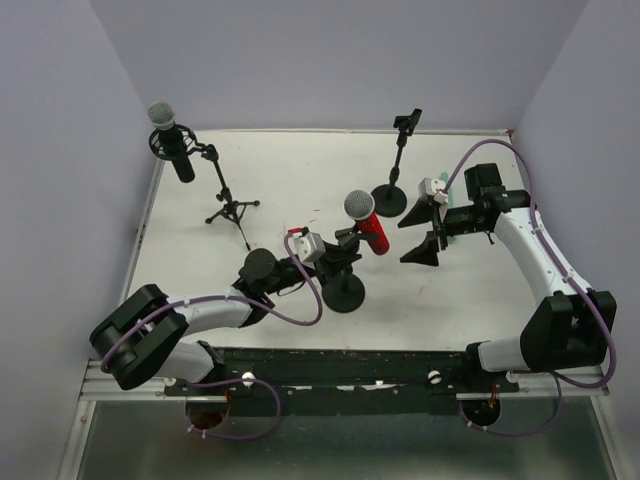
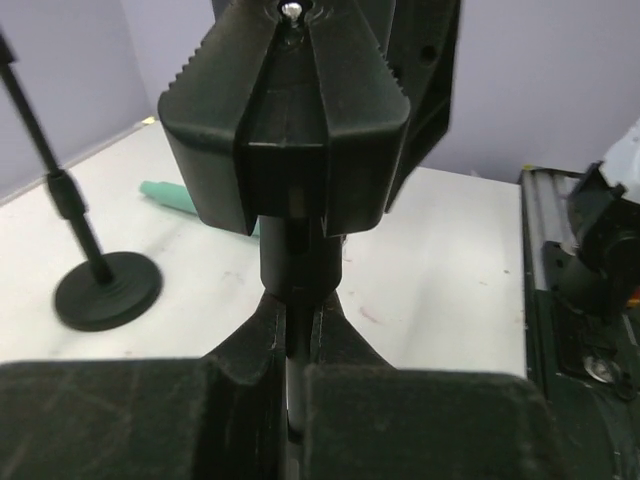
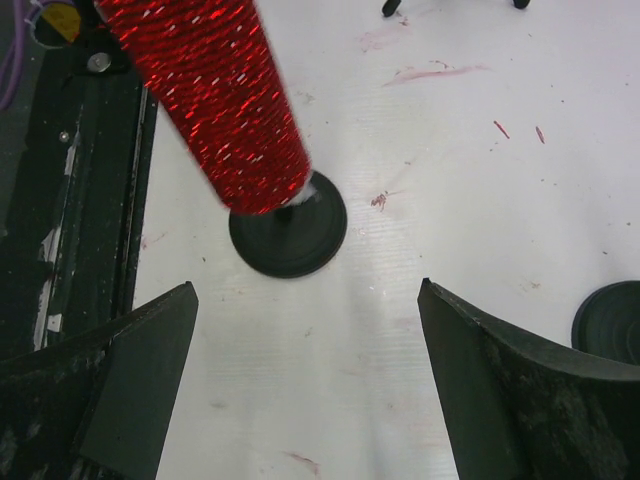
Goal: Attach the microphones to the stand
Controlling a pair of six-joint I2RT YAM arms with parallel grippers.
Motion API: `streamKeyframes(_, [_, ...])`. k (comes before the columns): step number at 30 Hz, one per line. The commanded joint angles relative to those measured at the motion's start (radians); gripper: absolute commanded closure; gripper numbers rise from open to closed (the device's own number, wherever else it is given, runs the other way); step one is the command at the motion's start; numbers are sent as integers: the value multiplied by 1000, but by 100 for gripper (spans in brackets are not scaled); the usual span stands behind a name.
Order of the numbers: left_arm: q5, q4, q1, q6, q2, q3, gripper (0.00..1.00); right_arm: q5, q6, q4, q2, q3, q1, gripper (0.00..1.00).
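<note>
My left gripper moves outward with the stand onto the tabletop between the tripod and the empty-clip stand next. It then releases the pole [image 2: 296, 300], since that spot is clear.
The red microphone [image 1: 366, 224], with its silver mesh head, sits tilted in the clip of a round-base stand [image 1: 344, 293] at the table's middle. My left gripper [image 1: 342, 252] is shut on that stand's thin pole [image 2: 296, 300], just under the black clip [image 2: 290, 120]. My right gripper [image 1: 426, 236] is open and empty to the right of it; its view shows the red body [image 3: 215, 110] and the stand base [image 3: 288, 232] ahead of the fingers [image 3: 130, 370]. The black microphone [image 1: 170, 138] is held on a tripod stand [image 1: 230, 205] at the back left. The mint-green microphone [image 2: 175, 198] lies on the table, mostly hidden under my right arm in the top view.
A second round-base stand [image 1: 390, 198] with an empty clip [image 1: 406, 122] stands at the back middle, close to my right gripper; it also shows in the left wrist view [image 2: 105, 290]. Purple walls enclose the white table [image 1: 300, 170]. A black rail [image 1: 340, 368] runs along the near edge.
</note>
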Motion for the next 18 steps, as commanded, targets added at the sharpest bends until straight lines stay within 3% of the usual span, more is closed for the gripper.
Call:
streamKeyframes(1, [-96, -6, 83, 98, -88, 22, 100, -39, -24, -33, -4, 14, -28, 0])
streamKeyframes(7, [-90, -8, 296, 100, -55, 137, 100, -50, -28, -38, 0, 14, -36, 1])
streamKeyframes(12, [-66, -5, 448, 49, 67, 286, 100, -53, -34, -44, 5, 14, -38, 0])
streamKeyframes(18, [-26, -25, 539, 12, 225, 428, 100, -46, -39, -43, 11, 12, -41, 1])
